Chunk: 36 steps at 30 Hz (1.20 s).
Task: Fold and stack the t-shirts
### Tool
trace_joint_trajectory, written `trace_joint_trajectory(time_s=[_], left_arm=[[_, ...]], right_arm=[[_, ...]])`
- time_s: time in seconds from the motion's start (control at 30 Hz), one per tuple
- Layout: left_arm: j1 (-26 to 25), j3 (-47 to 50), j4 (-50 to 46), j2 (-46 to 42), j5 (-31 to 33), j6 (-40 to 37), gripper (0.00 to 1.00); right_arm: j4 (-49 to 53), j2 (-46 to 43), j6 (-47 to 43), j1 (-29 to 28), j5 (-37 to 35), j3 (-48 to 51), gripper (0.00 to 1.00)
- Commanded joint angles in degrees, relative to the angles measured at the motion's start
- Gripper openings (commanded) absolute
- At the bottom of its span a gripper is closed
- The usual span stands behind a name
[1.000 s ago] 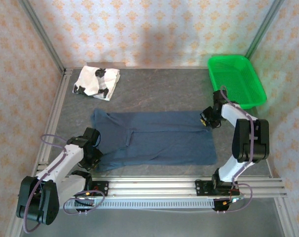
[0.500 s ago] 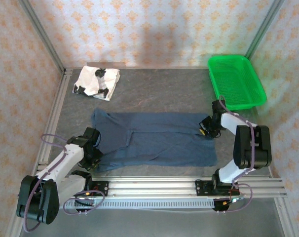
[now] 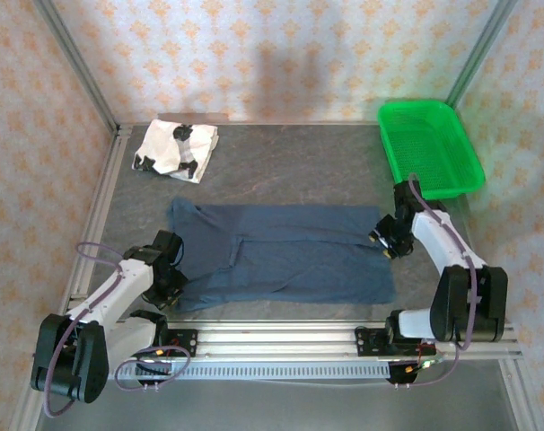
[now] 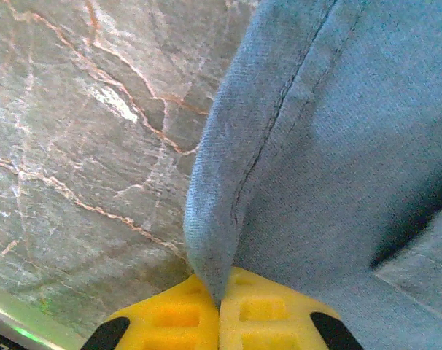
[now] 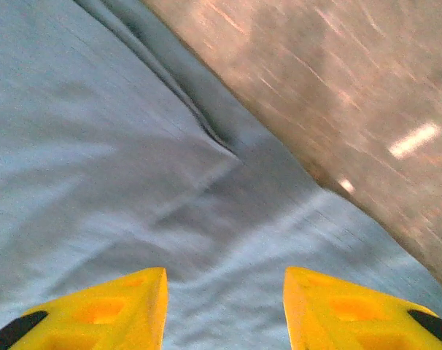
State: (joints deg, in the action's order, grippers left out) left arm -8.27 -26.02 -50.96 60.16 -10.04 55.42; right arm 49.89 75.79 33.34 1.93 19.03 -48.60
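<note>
The near corner of the navy shirt is still ungripped. My right gripper will draw its open fingers back and down onto the hem there.
A dark navy t-shirt (image 3: 285, 251) lies spread flat across the middle of the grey table. My left gripper (image 3: 171, 280) sits at its near left corner, shut on a pinched fold of the hem (image 4: 210, 248) between the yellow fingers (image 4: 177, 321). My right gripper (image 3: 386, 241) hovers over the shirt's right edge with its jaws open. Between them lies navy cloth (image 5: 206, 219), ungripped. A white t-shirt with black patches (image 3: 175, 149) lies folded at the back left.
A green mesh basket (image 3: 431, 148) stands at the back right corner. Aluminium rails run along the near edge (image 3: 344, 339) and the left side (image 3: 97, 224). Patterned walls close in the back and sides. Bare grey table (image 3: 290, 166) lies behind the navy shirt.
My right gripper has opened and let go of the navy shirt's right edge, and its arm has swung toward the near right. The left gripper has stayed shut on the hem.
</note>
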Motion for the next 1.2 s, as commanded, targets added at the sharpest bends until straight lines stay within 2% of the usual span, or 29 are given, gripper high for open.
trace_joint_trajectory(time_s=[0.0,0.17,0.3,0.57,0.8,0.97,1.07,1.17], left_arm=[[-1.1,-0.1,15.77,0.6,-6.38,0.13,0.06],[-1.12,-2.46,14.76,0.19,-6.83,-0.72,0.05],[-0.99,-4.89,14.04,2.08,-7.29,-1.66,0.05],[-0.22,-10.18,13.37,5.38,-8.08,-2.8,0.04],[2.3,-13.84,10.56,6.53,-9.21,-5.39,0.04],[4.21,-14.35,10.27,7.88,-10.64,-6.58,0.04],[4.26,-15.4,10.2,9.26,-11.11,-7.17,0.04],[4.38,-16.43,10.07,10.58,-11.27,-7.6,0.04]], right_arm=[[13.82,-4.14,-1.48,0.17,-3.18,4.24,0.48],[18.3,-6.77,-2.41,-0.16,-3.35,7.04,0.49],[18.16,-7.63,-0.72,-3.16,-2.47,8.85,0.49],[15.39,-3.77,3.78,-8.66,-4.62,10.95,0.49],[11.51,-3.09,7.81,-9.1,-6.27,14.28,0.49],[10.58,-1.91,9.48,-9.22,-8.92,13.13,0.49],[10.02,-0.74,9.68,-9.36,-10.61,11.87,0.44],[9.23,0.78,9.0,-9.26,-12.48,10.21,0.27]])
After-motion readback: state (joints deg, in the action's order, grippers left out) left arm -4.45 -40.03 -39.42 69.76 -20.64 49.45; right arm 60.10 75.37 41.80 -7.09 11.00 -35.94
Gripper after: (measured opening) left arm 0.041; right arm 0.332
